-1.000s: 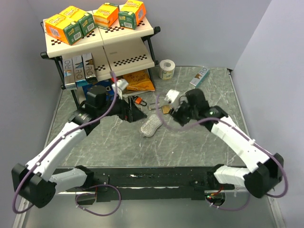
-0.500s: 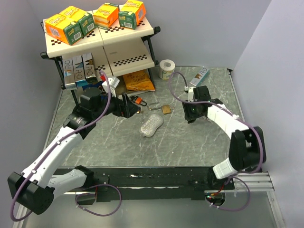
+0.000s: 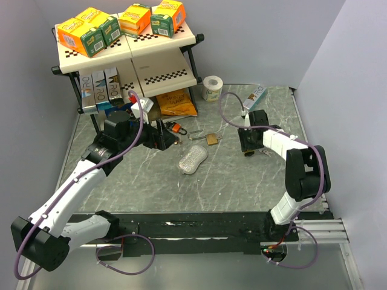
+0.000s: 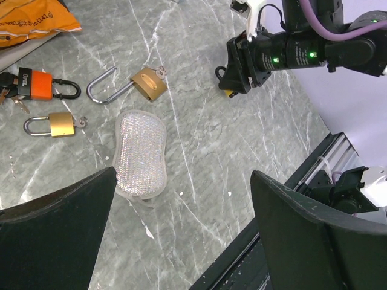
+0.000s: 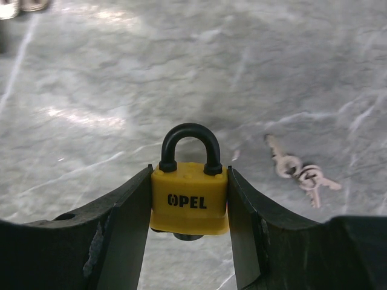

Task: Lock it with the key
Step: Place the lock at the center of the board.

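The yellow padlock should go down slightly in my right gripper next, toward the marble (image 3: 249, 153) (image 5: 189, 208) beside the loose keys, so that my gripper can release it there.
A yellow OPEL padlock (image 5: 188, 202) with a black shackle pushed down into its body sits upright between the fingers of my right gripper (image 5: 188, 172), which is shut on it low over the table. A small bunch of keys (image 5: 300, 171) lies loose on the marble just right of that padlock. In the top view the right gripper (image 3: 249, 145) is right of centre. My left gripper (image 4: 187, 235) hangs open and empty above the table; in the top view this left gripper (image 3: 166, 138) is near the shelf's foot.
An orange padlock (image 4: 37, 84), a small brass padlock (image 4: 60, 124) and a brass padlock with its shackle swung open (image 4: 148, 83) lie near a silver mesh pouch (image 4: 140, 154). A shelf (image 3: 130, 51) of boxes, an orange bag (image 3: 175, 104) and a toilet paper roll (image 3: 212, 88) stand at the back.
My right arm has come down to just above the table and moved slightly to the right. The left arm has drawn slightly back toward the shelf. Neither gripper's opening has changed.
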Motion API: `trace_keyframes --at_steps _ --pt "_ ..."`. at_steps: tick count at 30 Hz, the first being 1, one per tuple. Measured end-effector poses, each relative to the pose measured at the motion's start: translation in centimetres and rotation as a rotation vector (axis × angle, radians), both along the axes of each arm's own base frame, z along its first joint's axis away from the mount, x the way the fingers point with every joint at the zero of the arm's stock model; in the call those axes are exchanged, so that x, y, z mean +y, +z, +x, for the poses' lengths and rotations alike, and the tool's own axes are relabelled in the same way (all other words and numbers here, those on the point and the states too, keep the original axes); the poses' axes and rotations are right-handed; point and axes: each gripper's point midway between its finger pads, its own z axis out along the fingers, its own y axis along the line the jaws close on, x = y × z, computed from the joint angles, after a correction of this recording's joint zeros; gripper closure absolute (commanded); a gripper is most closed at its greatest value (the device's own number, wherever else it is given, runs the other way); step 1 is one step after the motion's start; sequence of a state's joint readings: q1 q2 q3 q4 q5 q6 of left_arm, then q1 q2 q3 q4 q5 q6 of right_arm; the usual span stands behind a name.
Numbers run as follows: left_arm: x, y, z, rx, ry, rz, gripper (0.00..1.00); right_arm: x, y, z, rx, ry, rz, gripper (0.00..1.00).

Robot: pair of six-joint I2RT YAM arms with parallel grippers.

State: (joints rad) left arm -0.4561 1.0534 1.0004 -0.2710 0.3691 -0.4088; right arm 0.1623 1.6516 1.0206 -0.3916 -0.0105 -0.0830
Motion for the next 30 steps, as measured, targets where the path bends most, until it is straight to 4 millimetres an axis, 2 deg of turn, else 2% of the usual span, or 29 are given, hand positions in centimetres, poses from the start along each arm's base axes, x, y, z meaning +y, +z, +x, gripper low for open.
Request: trace_keyframes --at_steps 8,11,24,28,29,30 --pt "0.0 0.0 0.0 0.001 -0.001 0.000 0.04 -1.5 -2.4 0.2 0.054 -0.024 0.001 0.86" --pt "0.0 -0.2 -0.1 0.005 -0.004 0.004 0.04 -1.8 -2.3 0.7 0.039 -0.028 0.001 0.78" --pt "0.2 -1.6 -0.4 0.038 -0.012 0.034 0.04 -3.0 -2.3 0.8 0.034 -0.043 -0.015 0.77" --pt "0.2 -1.6 -0.4 0.034 -0.013 0.037 0.04 -3.3 -2.3 0.8 0.035 -0.046 -0.017 0.55" --pt "0.2 -1.6 -0.4 0.034 -0.013 0.037 0.04 -3.4 -2.3 0.8 0.035 -0.046 -0.016 0.47" --pt "0.2 -1.6 -0.4 0.034 -0.014 0.037 0.04 -3.4 -2.3 0.8 0.036 -0.045 -0.014 0.43"
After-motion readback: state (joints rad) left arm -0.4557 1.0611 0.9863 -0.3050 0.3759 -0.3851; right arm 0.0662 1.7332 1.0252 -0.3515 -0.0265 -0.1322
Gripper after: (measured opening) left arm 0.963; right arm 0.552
